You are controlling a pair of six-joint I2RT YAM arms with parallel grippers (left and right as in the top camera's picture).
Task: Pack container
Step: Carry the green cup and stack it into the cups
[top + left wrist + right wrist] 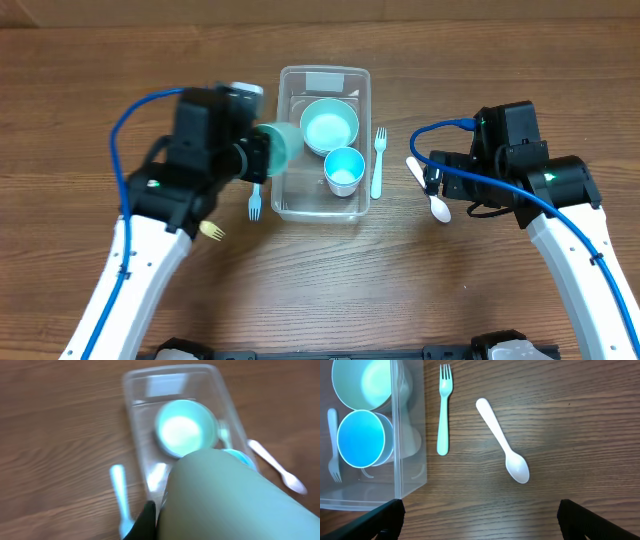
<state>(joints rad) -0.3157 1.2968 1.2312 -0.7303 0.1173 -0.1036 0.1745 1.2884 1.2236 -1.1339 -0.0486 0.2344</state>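
Observation:
The left gripper should next move across the container and lower the pale green cup into the blue cup (344, 165), because the blue cup is empty and its opening faces up.
The clear container (288, 95) stands mid-table with a white label at its far end. It holds a teal bowl (330, 125) and a blue cup (344, 170). My left gripper (255, 155) is shut on a pale green cup (280, 146), held on its side over the container's left rim. In the left wrist view this cup (235, 500) fills the foreground above the container (132, 415), and only one finger (146, 521) shows. My right gripper (432, 178) is open and empty above a white spoon (428, 190). In the right wrist view its fingers (480, 520) flank bare table below the spoon (502, 442).
A blue fork (255, 203) lies left of the container. A teal fork (378, 163) lies along its right side, also in the right wrist view (443, 410). A small yellowish fork (211, 231) lies by the left arm.

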